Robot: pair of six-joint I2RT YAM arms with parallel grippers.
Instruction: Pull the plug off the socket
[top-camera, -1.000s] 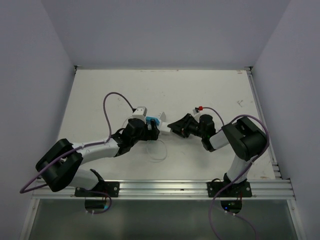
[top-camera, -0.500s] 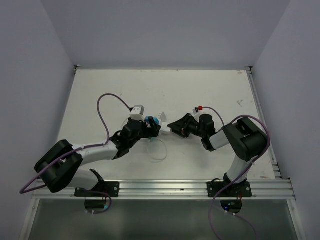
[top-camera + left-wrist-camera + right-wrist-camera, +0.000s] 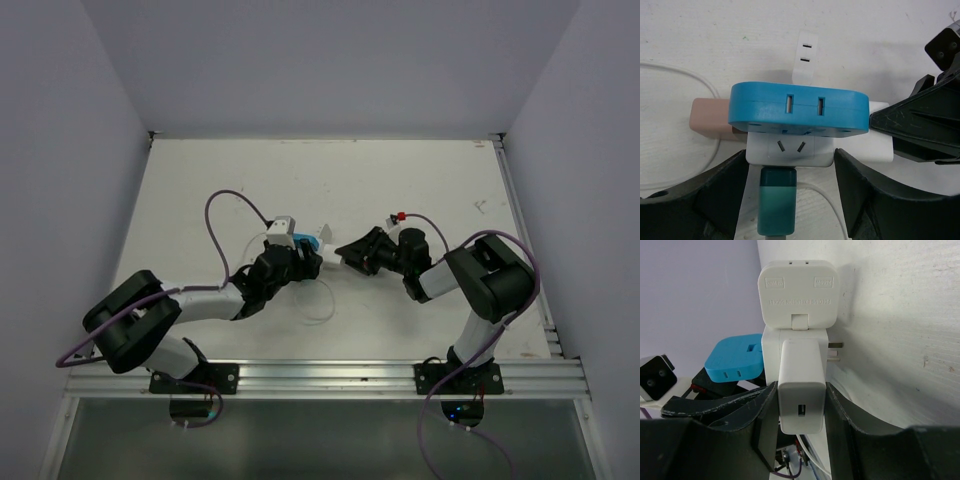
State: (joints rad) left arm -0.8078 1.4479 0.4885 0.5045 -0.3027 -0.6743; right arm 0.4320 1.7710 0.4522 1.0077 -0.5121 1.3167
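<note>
I will next pull my right gripper to the right in the top view and let go of the plug over bare tabletop, while my left gripper holds the socket (image 3: 320,257).
The white cube socket (image 3: 790,150) lies mid-table with several plugs in it: a blue plug (image 3: 797,107) on top, a teal plug (image 3: 776,200) with a white cable, a pinkish plug (image 3: 710,117) and a flat white plug (image 3: 807,55). My left gripper (image 3: 790,160) has a finger against each side of the socket, the teal plug between them. My right gripper (image 3: 801,395) is shut on the white charger plug (image 3: 801,385), which is seated in the socket (image 3: 771,355). In the top view both grippers, left (image 3: 306,262) and right (image 3: 342,256), meet at the socket (image 3: 320,257).
A thin white cable (image 3: 318,300) loops on the table in front of the socket. Purple cables arc over both arms. A flat white square plug (image 3: 797,290) sits on the socket's far face. A metal rail runs along the table's right edge (image 3: 530,260).
My left gripper stayed at the socket, shifting only slightly, and closed partway. The right arm and the charger plug have not moved.
</note>
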